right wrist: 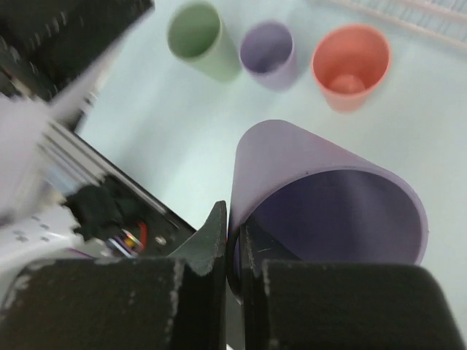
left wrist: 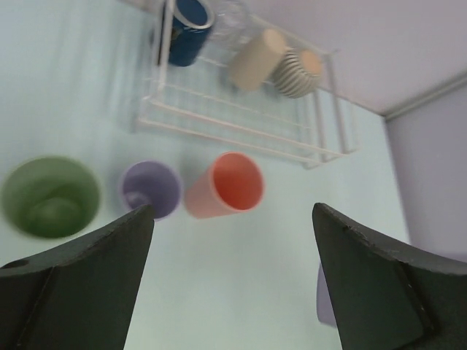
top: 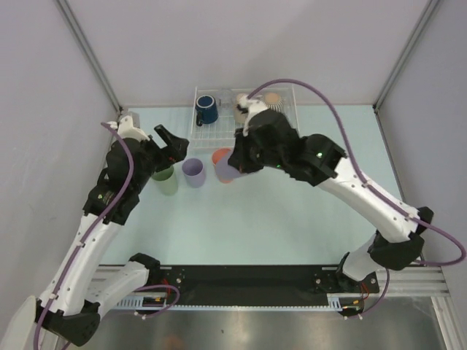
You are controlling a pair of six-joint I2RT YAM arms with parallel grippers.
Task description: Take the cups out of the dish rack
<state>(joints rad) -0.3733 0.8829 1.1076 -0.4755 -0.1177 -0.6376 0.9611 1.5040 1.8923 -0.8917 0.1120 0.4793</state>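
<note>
Bare tabletop before the standing lavender cup lies down and to my right gripper's left in the top view, so I should move the gripper there next and release.
The white wire dish rack (top: 219, 127) stands at the back. It holds a navy mug (top: 206, 109), a tan cup (top: 272, 98) and a ribbed beige mug (left wrist: 295, 74); a clear cup (left wrist: 230, 14) is blurred beside the navy mug. A pale green cup (top: 165, 180), a lavender cup (top: 193, 173) and a salmon-pink cup (top: 221, 155) stand upright in a row in front of the rack. My right gripper (right wrist: 233, 227) is shut on the rim of a second lavender cup (right wrist: 321, 193), held tilted beside the salmon-pink cup. My left gripper (left wrist: 232, 219) is open and empty above the row.
Grey walls enclose the table at the back and sides. The black rail with the arm bases (top: 241, 281) runs along the near edge. The right arm (top: 350, 182) reaches diagonally across the right half of the table.
</note>
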